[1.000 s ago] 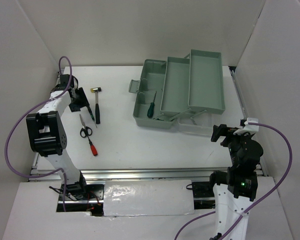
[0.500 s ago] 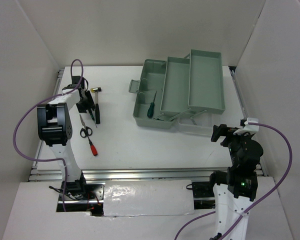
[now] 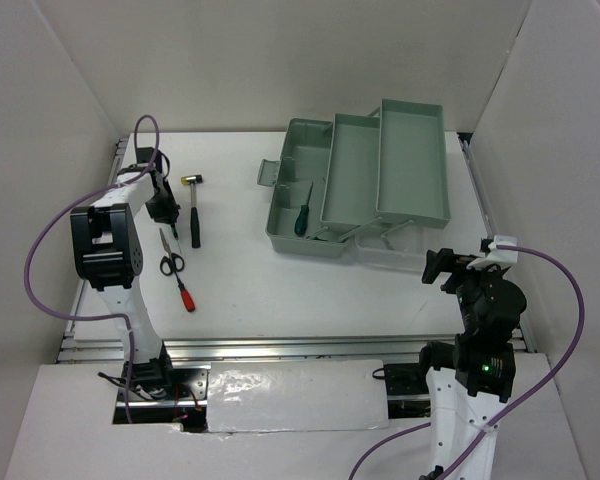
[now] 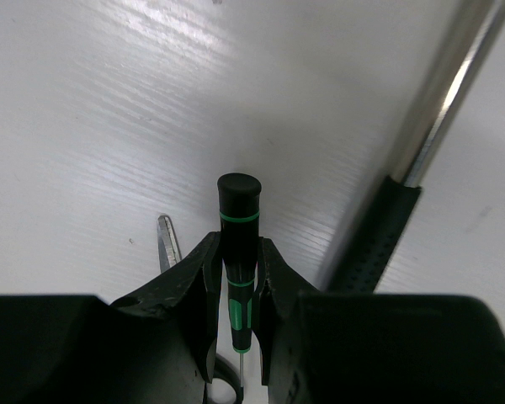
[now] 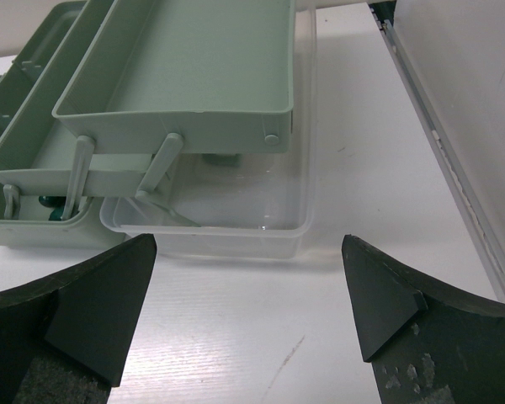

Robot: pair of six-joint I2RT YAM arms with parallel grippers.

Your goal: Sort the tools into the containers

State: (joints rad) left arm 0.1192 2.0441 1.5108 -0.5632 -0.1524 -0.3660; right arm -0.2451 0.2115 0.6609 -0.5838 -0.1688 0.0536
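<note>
I will next lift my left gripper across to the toolbox's base point(image 3: 305, 170), which lies to its right in the top view and already holds a screwdriver, and release there.
My left gripper point(image 3: 164, 206) is shut on a small black screwdriver with green bands point(image 4: 238, 240), its butt end sticking out past the fingertips. It is just left of the black-handled hammer point(image 3: 192, 212), whose grip point(image 4: 377, 244) and steel shaft show in the left wrist view. The scissors point(image 3: 170, 257) lie just nearer, with one blade point(image 4: 166, 244) showing beside my fingers. A red-handled screwdriver point(image 3: 184, 293) lies nearer still. The sage-green toolbox point(image 3: 360, 185) stands open at the back, with a green-handled screwdriver point(image 3: 302, 216) in its base. My right gripper point(image 5: 248, 295) is open and empty.
A clear plastic tub point(image 5: 210, 231) sits against the toolbox's near right side, under the swung-out trays point(image 5: 185, 76). A metal rail point(image 5: 446, 160) runs along the table's right edge. White walls close in on both sides.
My left arm swung in to the small screwdriver beside the hammer, and the gripper has come down and closed on it. The right arm has not moved.
</note>
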